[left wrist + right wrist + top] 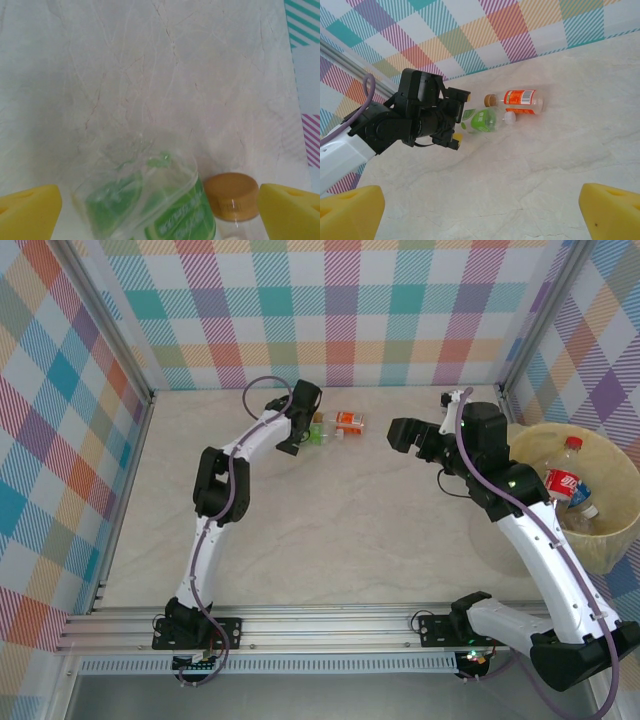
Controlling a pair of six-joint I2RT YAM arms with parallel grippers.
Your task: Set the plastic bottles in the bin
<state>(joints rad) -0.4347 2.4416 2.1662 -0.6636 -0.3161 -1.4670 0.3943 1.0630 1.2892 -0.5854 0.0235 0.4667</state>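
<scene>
The left gripper will next move down a little and close its fingers around the bottom end of the green-labelled bottle [150, 200], because that end is already between the open fingers.
A green-labelled plastic bottle [150, 200] lies on the table between the fingers of my open left gripper [160, 215], which are not closed on it. The brown cap [231, 196] of an orange-labelled bottle [349, 423] lies just to its right. From above, the left gripper [308, 435] is at the far middle of the table, over the green bottle [316, 430]. My right gripper [402, 435] hangs open and empty to the right of both bottles, and its wrist view takes in the green bottle [482, 121] and the orange-labelled one [520, 101]. The pale yellow bin [610, 550] stands at the right.
A red-labelled bottle [567, 480] and other clear bottles lie inside the bin. Plaid walls close in the table at the back and on both sides. The right arm's forearm crosses in front of the bin's left rim.
</scene>
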